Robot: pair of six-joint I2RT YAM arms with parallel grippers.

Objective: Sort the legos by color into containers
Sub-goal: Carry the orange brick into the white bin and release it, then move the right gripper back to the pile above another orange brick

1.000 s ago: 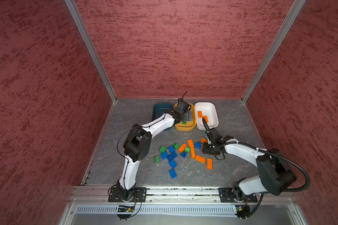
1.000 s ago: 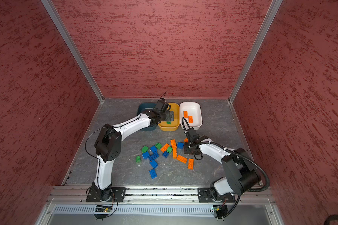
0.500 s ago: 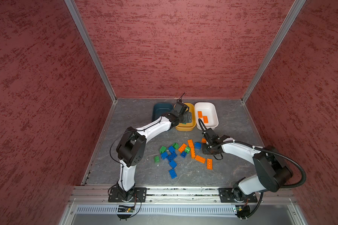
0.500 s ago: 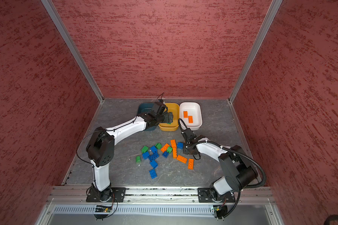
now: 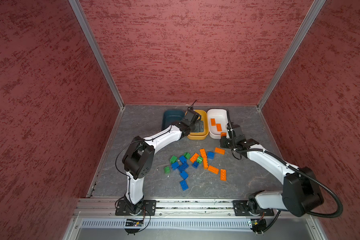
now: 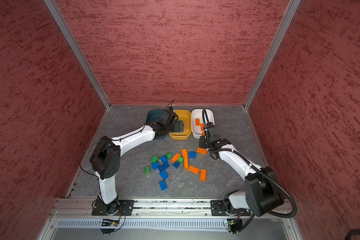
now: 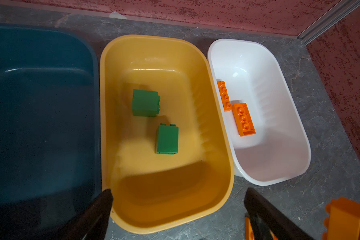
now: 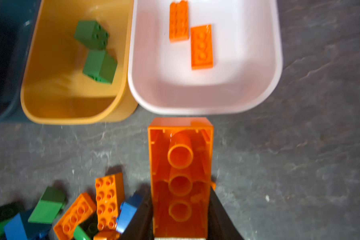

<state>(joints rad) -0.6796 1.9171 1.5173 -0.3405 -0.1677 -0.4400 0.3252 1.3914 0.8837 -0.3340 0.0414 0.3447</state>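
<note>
The long orange lego in my right gripper goes outward past the white container's near rim next for release, since the white container's bottom lies outward of that gripper.
Three containers stand in a row at the back: dark teal (image 5: 170, 118), yellow (image 5: 204, 135) and white (image 5: 218, 113). Two green legos (image 7: 145, 102) lie in the yellow container. Two orange legos (image 7: 243, 119) lie in the white one. My left gripper (image 7: 179, 193) hangs open over the yellow container's near end, holding nothing. My right gripper (image 8: 180, 193) is shut on a long orange lego (image 8: 180, 166), hollow underside up, just short of the white container's near rim (image 8: 195, 110). In both top views that gripper (image 5: 223, 138) sits beside the white container.
A loose pile of blue, green and orange legos (image 5: 195, 164) lies mid-table, between the two arms. Red walls enclose the table on three sides, and the containers sit close to the back wall. The arm bases stand on a metal rail (image 5: 195, 204) at the front.
My right gripper has shut on an orange lego from the pile and carried it back toward the white container. My left gripper has drawn back slightly over the yellow container, still open.
</note>
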